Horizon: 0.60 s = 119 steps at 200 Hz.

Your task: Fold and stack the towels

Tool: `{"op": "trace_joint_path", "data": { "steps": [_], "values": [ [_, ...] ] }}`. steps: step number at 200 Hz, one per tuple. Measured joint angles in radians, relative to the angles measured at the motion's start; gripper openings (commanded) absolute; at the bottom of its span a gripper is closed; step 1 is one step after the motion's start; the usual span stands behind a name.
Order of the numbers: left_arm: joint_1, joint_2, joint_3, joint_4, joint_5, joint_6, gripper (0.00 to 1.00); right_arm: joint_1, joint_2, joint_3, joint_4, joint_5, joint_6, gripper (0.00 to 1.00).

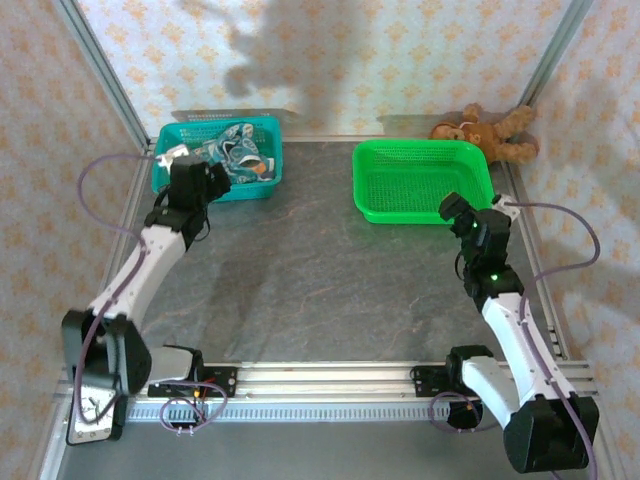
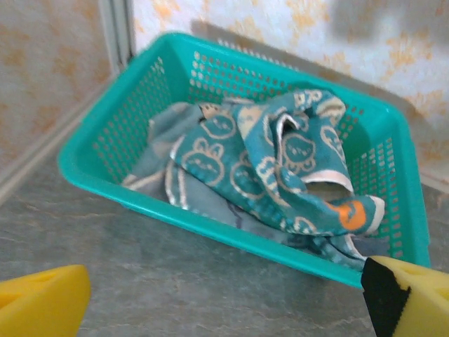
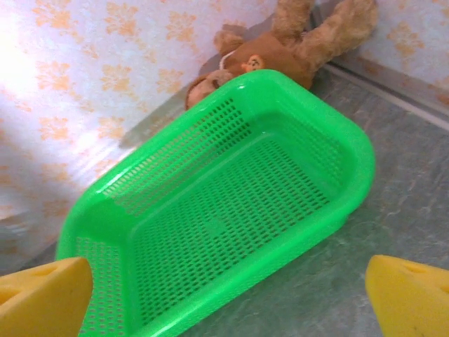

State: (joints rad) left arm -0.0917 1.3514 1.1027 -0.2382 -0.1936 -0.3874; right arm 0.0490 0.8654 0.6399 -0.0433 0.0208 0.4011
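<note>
My left gripper moves out over the basket's near rim next, then down onto the towels' raised fold, since the towels lie outward of and below it.
The towels [image 2: 266, 161] lie crumpled in a heap inside a teal basket [image 2: 210, 225]; they are teal cloths printed with bunnies, and one shows an orange patch. From above, the towels [image 1: 240, 150] fill the teal basket [image 1: 255, 190] at the back left. My left gripper [image 2: 224, 309] hovers just in front of that basket's near wall, open, with bare table between its yellow fingers [image 2: 42, 302]. In the top view the left gripper [image 1: 185, 160] is at the basket's left end. My right gripper [image 3: 224, 302] is open and holds nothing, in front of a green basket [image 3: 351, 161].
The green basket [image 1: 420, 215] at the back right has nothing in it. A brown teddy bear [image 1: 490, 130] lies behind it against the wall, and the teddy bear [image 3: 280, 49] also appears past the basket's far rim. Patterned walls close off three sides. Dark table [image 1: 320, 280] lies between the arms.
</note>
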Motion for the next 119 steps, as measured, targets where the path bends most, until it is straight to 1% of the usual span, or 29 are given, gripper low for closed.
{"op": "trace_joint_path", "data": {
  "steps": [26, 30, 40, 56, 72, 104, 113, 119],
  "values": [
    [0.0, 0.231, 0.244, -0.11, 0.055, -0.022, 0.99, 0.04, 0.012, 0.067, -0.082, -0.025, 0.037, 0.99],
    [0.0, 0.271, 0.287, -0.13, 0.06, -0.024, 0.97, 0.046, 0.018, 0.08, -0.101, -0.031, 0.042, 0.99],
    [0.0, 0.358, 0.375, -0.163, 0.077, -0.029, 0.96, 0.06, 0.04, 0.111, -0.14, -0.042, 0.051, 0.99],
    [0.0, 0.478, 0.491, -0.211, 0.092, -0.03, 0.86, 0.087, 0.077, 0.154, -0.198, -0.05, 0.056, 0.99],
    [0.0, 0.584, 0.591, -0.26, 0.107, -0.023, 0.84, 0.124, 0.09, 0.172, -0.242, -0.051, 0.056, 0.99],
    [0.0, 0.78, 0.788, -0.355, 0.084, 0.0, 0.8, 0.197, 0.09, 0.174, -0.301, -0.045, 0.06, 0.99],
    [0.0, 0.817, 0.825, -0.374, 0.067, 0.009, 0.76, 0.214, 0.09, 0.175, -0.314, -0.043, 0.061, 0.99],
    [0.001, 0.835, 0.844, -0.386, 0.054, 0.018, 0.75, 0.224, 0.09, 0.177, -0.322, -0.039, 0.063, 0.99]
  ]
}}
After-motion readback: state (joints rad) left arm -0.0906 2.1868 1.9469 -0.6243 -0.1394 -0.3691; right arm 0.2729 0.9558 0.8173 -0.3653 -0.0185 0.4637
